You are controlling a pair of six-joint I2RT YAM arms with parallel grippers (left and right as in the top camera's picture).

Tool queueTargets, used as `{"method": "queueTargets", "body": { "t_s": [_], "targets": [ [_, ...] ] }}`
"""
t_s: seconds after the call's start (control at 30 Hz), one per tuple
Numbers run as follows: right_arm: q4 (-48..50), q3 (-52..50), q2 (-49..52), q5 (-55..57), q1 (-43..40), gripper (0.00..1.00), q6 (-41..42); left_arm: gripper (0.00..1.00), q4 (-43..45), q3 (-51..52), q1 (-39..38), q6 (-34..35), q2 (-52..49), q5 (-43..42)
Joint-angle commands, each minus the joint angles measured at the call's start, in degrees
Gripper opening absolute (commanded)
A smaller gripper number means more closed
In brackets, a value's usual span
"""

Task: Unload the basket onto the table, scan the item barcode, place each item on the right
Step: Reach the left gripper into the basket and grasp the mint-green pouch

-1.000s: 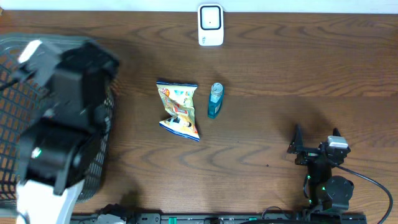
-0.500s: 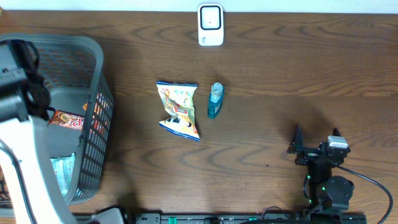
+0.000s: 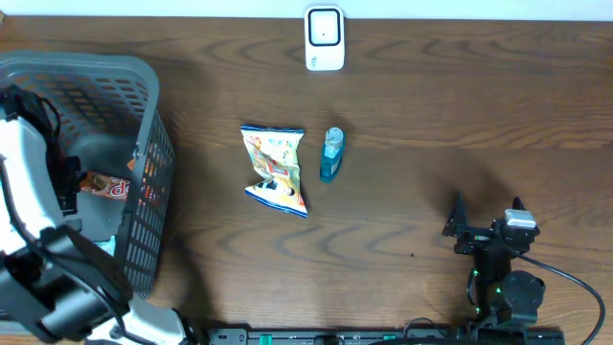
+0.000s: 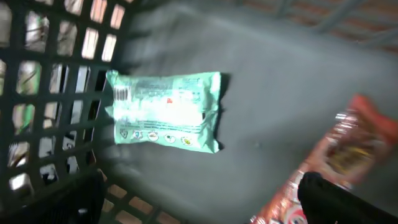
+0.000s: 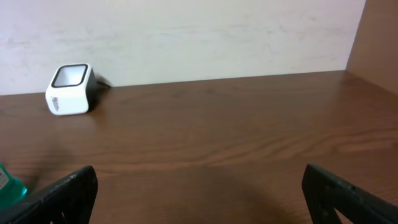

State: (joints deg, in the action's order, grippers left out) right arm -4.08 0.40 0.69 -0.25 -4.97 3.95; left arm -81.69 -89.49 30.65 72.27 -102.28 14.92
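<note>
My left gripper moves down and toward the left in the wrist view next, over the pale green packet's middle (image 4: 165,112), since one finger hangs by the red-orange packet (image 4: 339,162).
The white barcode scanner (image 3: 324,38) stands at the table's far edge and shows again in the right wrist view (image 5: 69,89). My left gripper (image 4: 205,208) is down inside the grey basket (image 3: 96,67), open, with nothing between its fingers. Below it on the basket floor lies a pale green packet (image 4: 165,111), barcode at its left end. A red-orange packet (image 4: 339,162) lies beside the right fingertip (image 4: 336,199), and it also shows from above (image 3: 105,186). My right gripper (image 3: 488,206) rests open at the near right of the table, holding nothing.
A colourful snack bag (image 3: 276,170) and a small blue bottle (image 3: 331,154) lie side by side mid-table. The bottle's edge (image 5: 9,190) peeks in at the left of the right wrist view. The basket's lattice wall (image 4: 50,93) stands close on the left gripper's left.
The left arm has swung from over the basket's top down into it, towards the near left. The right arm and the table items have not moved.
</note>
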Motion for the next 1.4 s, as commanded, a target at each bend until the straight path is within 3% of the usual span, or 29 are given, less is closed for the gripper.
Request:
{"method": "queueTargets", "body": {
  "t_s": [0.0,0.33,0.5,0.83,1.3,1.37],
  "targets": [
    [-0.2,-0.1,-0.4,-0.1,-0.3,0.99,0.7,0.98,-0.5,0.9,0.2,3.5,-4.2,0.7],
    [-0.2,-0.1,-0.4,-0.2,-0.3,0.99,0.7,0.98,0.3,4.4,0.3,5.0,-10.0,2.9],
    [-0.2,-0.1,-0.4,-0.2,-0.3,0.99,0.7,0.98,1.7,8.2,0.3,5.4,-10.0,7.9],
    [-0.2,-0.1,-0.4,-0.2,-0.3,0.99,0.7,0.98,13.7,17.5,0.3,5.4,-10.0,8.7],
    [-0.2,-0.1,-0.4,-0.2,-0.3,0.99,0.7,1.0,19.2,27.2,0.3,5.4,-10.0,8.7],
    [-0.2,-0.1,-0.4,-0.2,-0.3,0.99,0.7,0.94,21.2,29.7,0.3,5.4,-10.0,8.3]
  ]
}}
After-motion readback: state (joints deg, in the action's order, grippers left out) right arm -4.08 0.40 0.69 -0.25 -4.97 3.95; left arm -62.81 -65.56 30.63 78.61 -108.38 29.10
